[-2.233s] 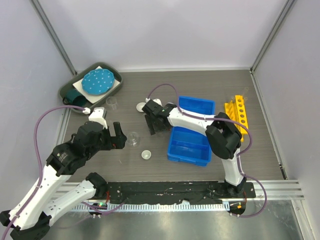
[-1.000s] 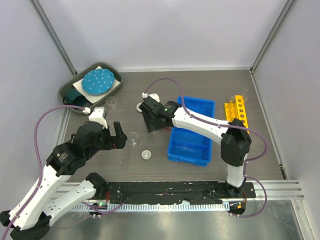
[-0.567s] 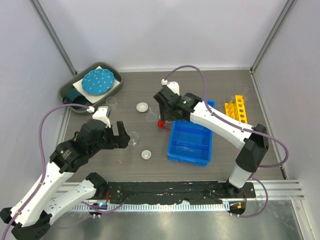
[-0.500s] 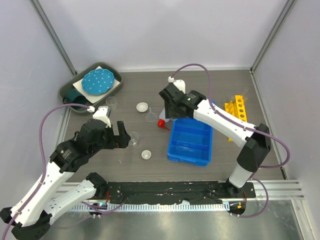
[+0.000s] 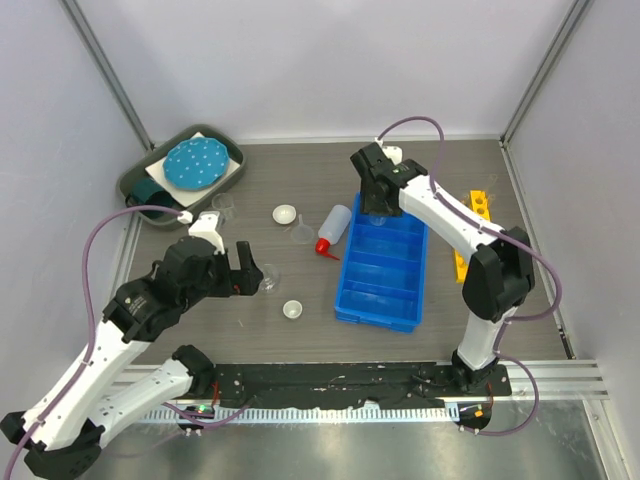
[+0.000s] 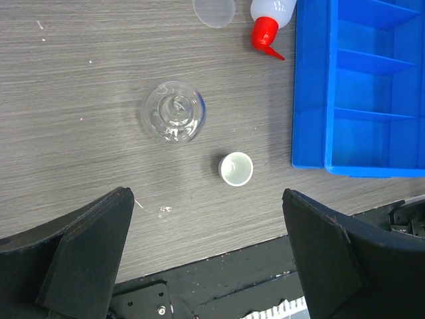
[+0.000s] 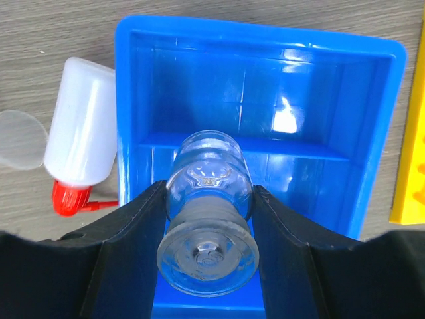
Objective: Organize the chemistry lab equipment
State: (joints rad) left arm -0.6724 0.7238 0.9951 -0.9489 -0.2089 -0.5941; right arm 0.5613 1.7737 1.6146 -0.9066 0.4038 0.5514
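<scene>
My right gripper brings the clear glass flask (image 7: 209,219) down into the blue bin's empty far section next, toward its end by the red-capped bottle, and releases the flask.
My right gripper (image 5: 374,203) (image 7: 208,194) is shut on a small clear glass flask (image 7: 209,219) and holds it over the far compartment of the blue divided bin (image 5: 352,300) (image 7: 133,86). A translucent red-capped bottle (image 5: 333,229) (image 7: 78,149) lies on its side left of the bin. My left gripper (image 5: 246,272) (image 6: 209,266) is open and empty, just left of another clear flask (image 5: 268,279) (image 6: 174,119). A small white dish (image 5: 292,309) (image 6: 236,168) sits near it. A second white dish (image 5: 285,214), a clear funnel (image 5: 303,234) and a beaker (image 5: 222,205) stand farther back.
The yellow holed rack (image 5: 470,228) (image 7: 408,166) lies right of the bin, partly behind my right arm. A dark green tray (image 5: 135,185) with a teal dotted disc sits at the back left. The black base rail (image 5: 330,380) runs along the near edge.
My right gripper has swung right and back from left of the bin to above its far compartment, with the flask in it. The lying bottle now shows fully. My left gripper has barely moved.
</scene>
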